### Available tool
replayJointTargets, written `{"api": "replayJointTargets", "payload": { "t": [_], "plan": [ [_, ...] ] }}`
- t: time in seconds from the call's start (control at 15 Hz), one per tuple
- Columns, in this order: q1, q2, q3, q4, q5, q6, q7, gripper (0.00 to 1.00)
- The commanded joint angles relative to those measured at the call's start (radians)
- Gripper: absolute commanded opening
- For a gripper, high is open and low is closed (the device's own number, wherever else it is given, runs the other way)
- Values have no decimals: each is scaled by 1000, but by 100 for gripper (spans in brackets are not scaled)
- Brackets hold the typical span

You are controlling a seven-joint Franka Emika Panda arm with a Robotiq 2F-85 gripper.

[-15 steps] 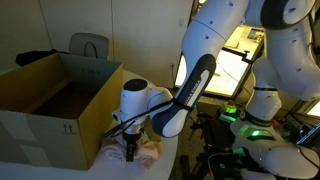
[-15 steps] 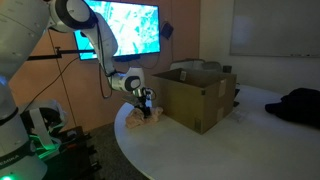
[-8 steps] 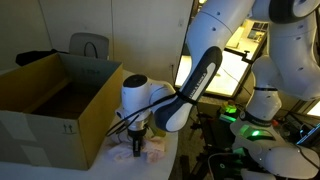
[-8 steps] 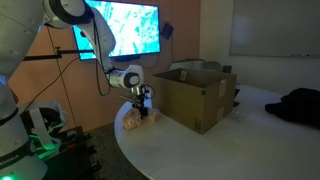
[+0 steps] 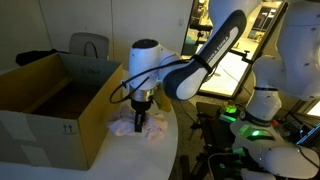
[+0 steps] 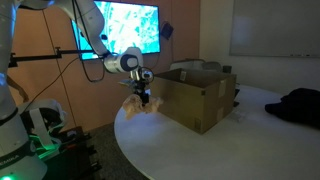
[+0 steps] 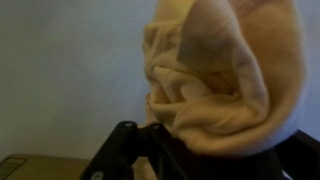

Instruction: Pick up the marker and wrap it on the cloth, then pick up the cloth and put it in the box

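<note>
I will next raise my gripper up past the box's rim and move it across over its open top (image 5: 55,87) to let go of the cloth, because the cloth hangs outside the box's side, below that rim.
My gripper (image 5: 139,116) is shut on a bunched cream cloth (image 5: 137,125) and holds it in the air above the white table, just beside the open cardboard box (image 5: 50,105). In an exterior view the cloth (image 6: 134,103) hangs from the gripper (image 6: 144,98) at the box's (image 6: 195,95) near corner. In the wrist view the cloth (image 7: 220,70) fills the right part of the frame and the fingertips show at the bottom. The marker is not visible; I cannot tell whether it is inside the cloth.
The round white table (image 6: 210,150) carries the box. A dark bag or garment (image 6: 300,103) lies at its far side. A bright screen (image 6: 125,30) hangs behind. My arm's base with green lights (image 5: 250,125) stands close by.
The gripper has risen from the table with the cloth in it. The cloth lay on the table surface before and now hangs clear of it.
</note>
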Motion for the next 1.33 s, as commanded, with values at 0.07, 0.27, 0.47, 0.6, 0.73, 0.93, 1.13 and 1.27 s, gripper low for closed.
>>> {"api": "replayJointTargets", "payload": {
  "t": [0.07, 0.27, 0.47, 0.6, 0.73, 0.93, 1.13, 1.27],
  "plan": [
    [-44, -214, 20, -32, -45, -103, 82, 8],
    [-94, -263, 34, 53, -39, -172, 74, 8],
    [-146, -223, 37, 215, -39, -241, 34, 8],
    [-171, -168, 37, 330, -32, -261, 6, 8],
    [-189, -99, 34, 447, -33, -269, -22, 8],
    [-195, 24, 34, 602, -31, -270, -66, 8],
    [-184, 147, 30, 747, -36, -284, -104, 8],
    [-171, 233, 27, 841, -44, -282, -119, 8]
  ]
}}
